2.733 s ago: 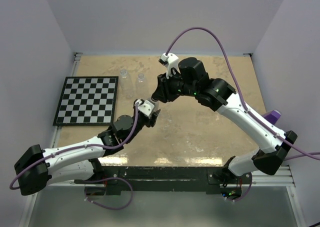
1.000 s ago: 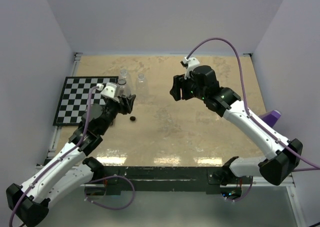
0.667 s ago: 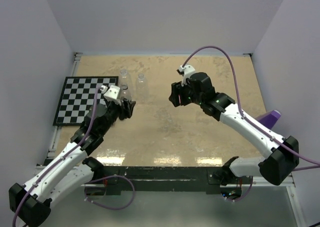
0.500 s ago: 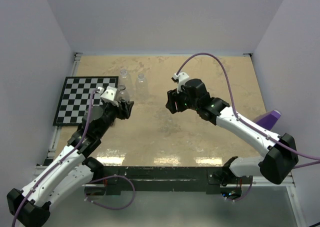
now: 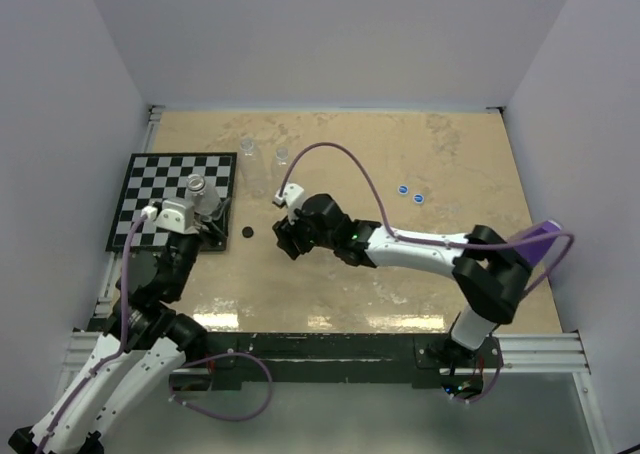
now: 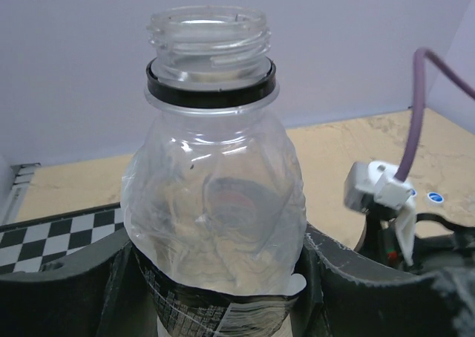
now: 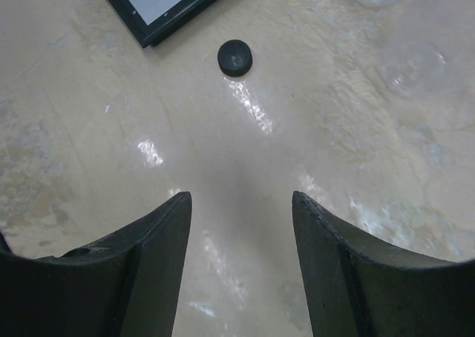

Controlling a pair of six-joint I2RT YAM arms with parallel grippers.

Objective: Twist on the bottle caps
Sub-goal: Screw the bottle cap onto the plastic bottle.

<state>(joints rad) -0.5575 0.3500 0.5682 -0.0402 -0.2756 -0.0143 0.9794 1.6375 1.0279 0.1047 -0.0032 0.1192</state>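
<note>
The black cap [image 5: 247, 232] [image 7: 234, 57] lies below my right gripper and to its left in the top view. The open fingers come down that way around the cap's sides next.
My left gripper [image 5: 204, 224] is shut on a clear, uncapped bottle [image 5: 201, 194] and holds it upright over the chessboard's right edge. In the left wrist view this bottle [image 6: 215, 181] fills the frame, its open neck with a black ring at the base, with a finger [image 6: 338, 266] on each side. The black cap [image 5: 247, 232] lies flat on the table just right of the board. My right gripper [image 5: 284, 238] hovers low to its right, open and empty. In the right wrist view the black cap [image 7: 234, 57] lies ahead of the right gripper [image 7: 239, 203]. Two blue caps [image 5: 402, 189] [image 5: 419, 199] lie at mid-right.
Two more clear bottles [image 5: 247, 150] [image 5: 282, 157] stand uncapped just right of the board's far right corner. The chessboard [image 5: 150, 189] covers the left of the table, and its corner [image 7: 159, 3] shows in the right wrist view. A purple object [image 5: 545, 232] sits at the right edge.
My left arm has drawn back toward the near left with the bottle. My right arm has swung left and down beside the black cap, uncovering the two blue caps.
</note>
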